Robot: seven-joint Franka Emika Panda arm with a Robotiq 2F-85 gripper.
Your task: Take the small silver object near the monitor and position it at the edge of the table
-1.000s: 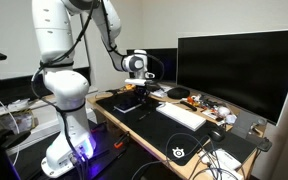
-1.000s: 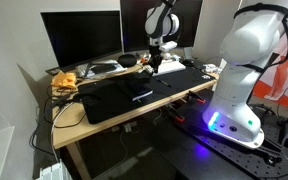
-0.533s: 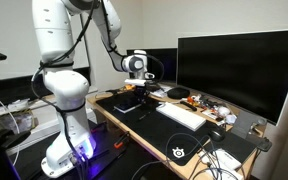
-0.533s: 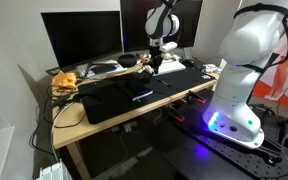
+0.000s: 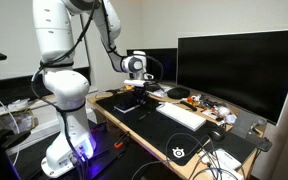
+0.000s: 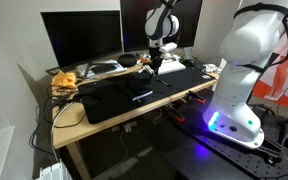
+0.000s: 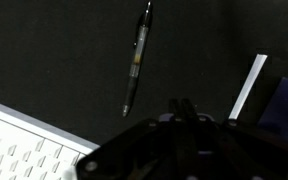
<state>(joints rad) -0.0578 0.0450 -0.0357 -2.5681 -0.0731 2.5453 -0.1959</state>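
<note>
The bare mat between the pen (image 7: 136,60) and silver strip is clear, so my gripper should next go back toward the desk's near edge, lower there and release.
My gripper (image 7: 184,108) hangs low over the black mat (image 7: 64,50). Its two fingers are pressed together and nothing shows between them. In both exterior views it is over the far part of the long desk (image 6: 134,117), near the monitors, gripper (image 5: 134,86) and gripper (image 6: 156,63). In the wrist view the pale edge of a dark notebook lies on the mat just right of the fingers, apart from them. A dark pen (image 7: 136,60) lies on the mat to the upper left.
A large monitor (image 5: 234,70) stands along the desk's back; another monitor (image 6: 81,40) shows too. A white keyboard (image 5: 181,115) lies on the mat and shows in the wrist view (image 7: 24,150). Cables and clutter (image 6: 64,82) sit at one end. The robot base (image 6: 239,80) stands beside the desk.
</note>
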